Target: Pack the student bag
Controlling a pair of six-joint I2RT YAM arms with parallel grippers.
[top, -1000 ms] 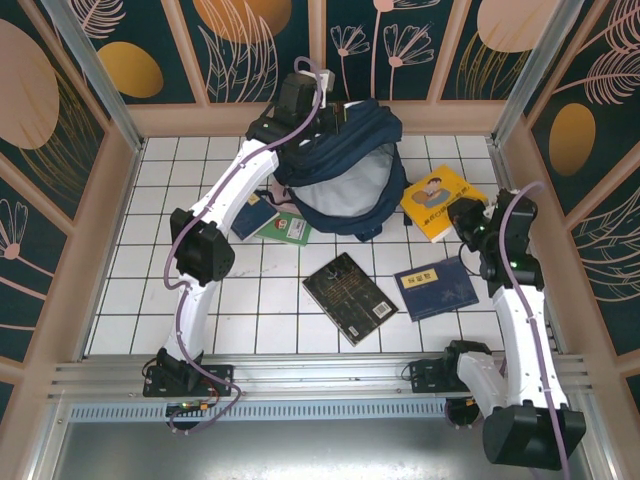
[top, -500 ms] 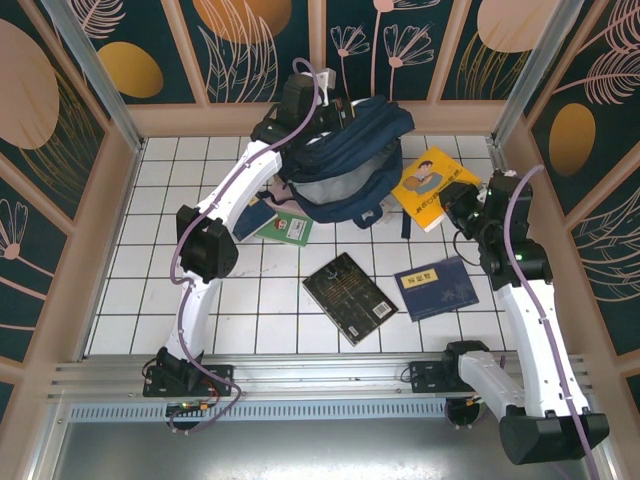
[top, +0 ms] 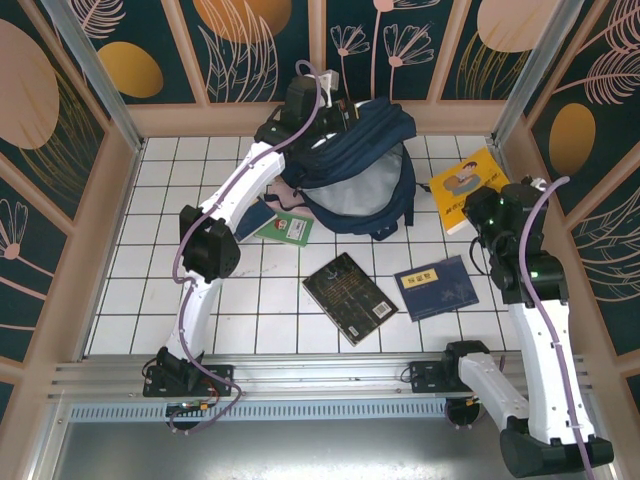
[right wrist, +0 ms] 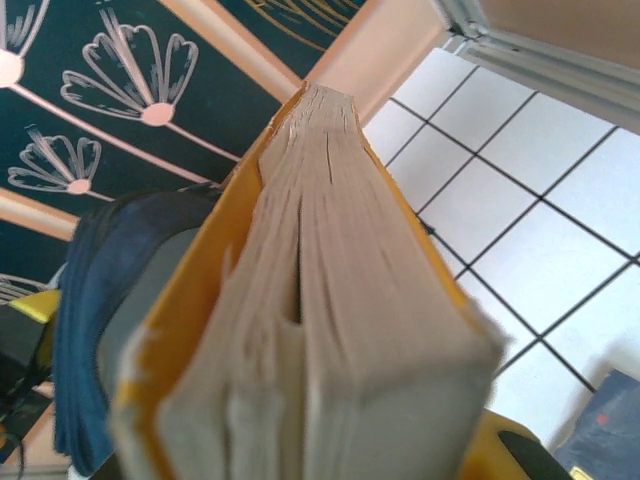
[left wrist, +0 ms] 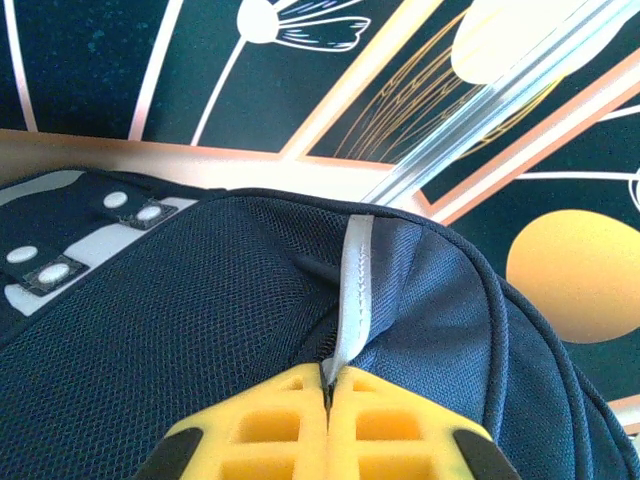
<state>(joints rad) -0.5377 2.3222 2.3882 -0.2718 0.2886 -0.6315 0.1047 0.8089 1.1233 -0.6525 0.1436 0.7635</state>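
My right gripper holds the yellow book [top: 464,183] and should next carry it across to the bag. It should lower the book into the grey-lined mouth [top: 368,190], which is wide open, and release it.
The navy student bag [top: 380,140] lies at the back of the tiled floor, its mouth gaping toward me and showing grey lining [top: 350,195]. My left gripper [top: 328,112] is at the bag's top, shut on it. In the left wrist view its yellow fingers [left wrist: 390,420] pinch a grey-white stripe [left wrist: 356,280] of the student bag [left wrist: 180,310]. My right gripper [top: 488,207] is shut on a yellow book [top: 464,183] and holds it off the floor, to the right of the bag. From the right wrist, the yellow book [right wrist: 330,300] shows its page edge, with the student bag [right wrist: 90,290] behind it on the left.
A black book [top: 348,298] and a blue book [top: 436,287] lie flat on the white tiles in front of the bag. A green book [top: 284,229] and another blue one [top: 257,216] lie by the left arm. Patterned walls close in on three sides.
My right gripper has lifted the yellow book off the floor and carried it to the right. The student bag's mouth stayed open in my left gripper's hold.
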